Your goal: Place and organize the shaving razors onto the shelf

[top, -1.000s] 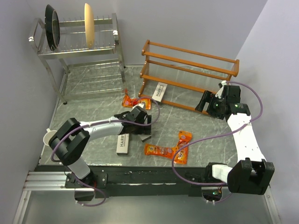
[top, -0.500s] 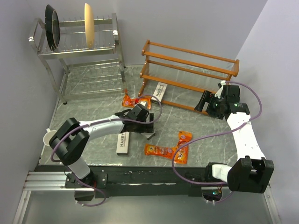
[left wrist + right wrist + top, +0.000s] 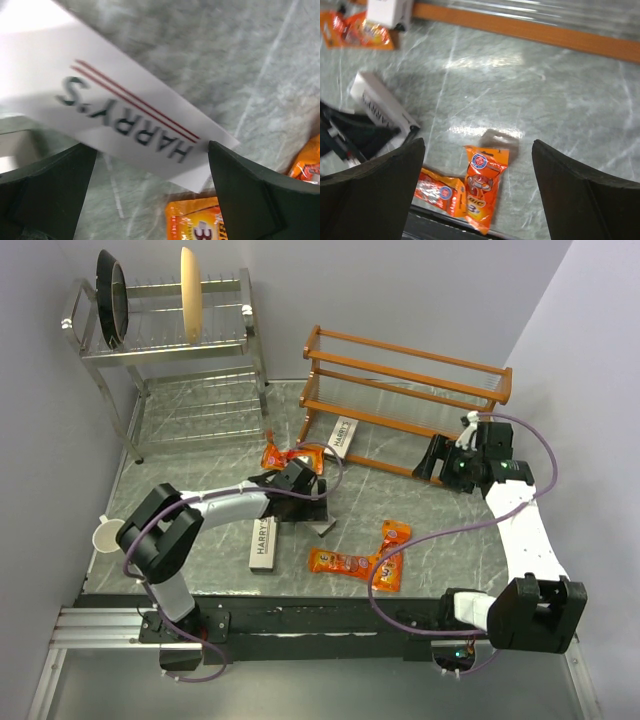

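Observation:
The tilted HARRY'S box lies at a slant, so I will move my right gripper to the left in the top view and down, and turn it so its fingers are on both sides of the box's near end (image 3: 323, 527) (image 3: 404, 121).
One pale-grey HARRY'S box (image 3: 321, 526) lies tilted just past my left gripper (image 3: 308, 506). In the left wrist view this box (image 3: 125, 110) is blurred and spans the wide gap between my open fingers (image 3: 250, 195); I cannot tell whether it touches them. A second box (image 3: 263, 543) lies flat near the arm. A third (image 3: 342, 437) leans at the foot of the orange-brown shelf (image 3: 405, 368). One orange pack (image 3: 293, 457) lies by the shelf's left end, and two more (image 3: 340, 562) (image 3: 392, 552) lie at the front. My right gripper (image 3: 438, 455) hovers open and empty by the shelf's right end.
A steel dish rack (image 3: 170, 330) with a pan and a plate stands at the back left. A white mug (image 3: 103, 536) sits at the left edge. The right wrist view shows the two front orange packs (image 3: 485, 185) and the shelf's bottom rail (image 3: 530, 30).
My left gripper has drawn back towards the shelf, and the box by it has shifted right and turned. My right gripper has barely moved.

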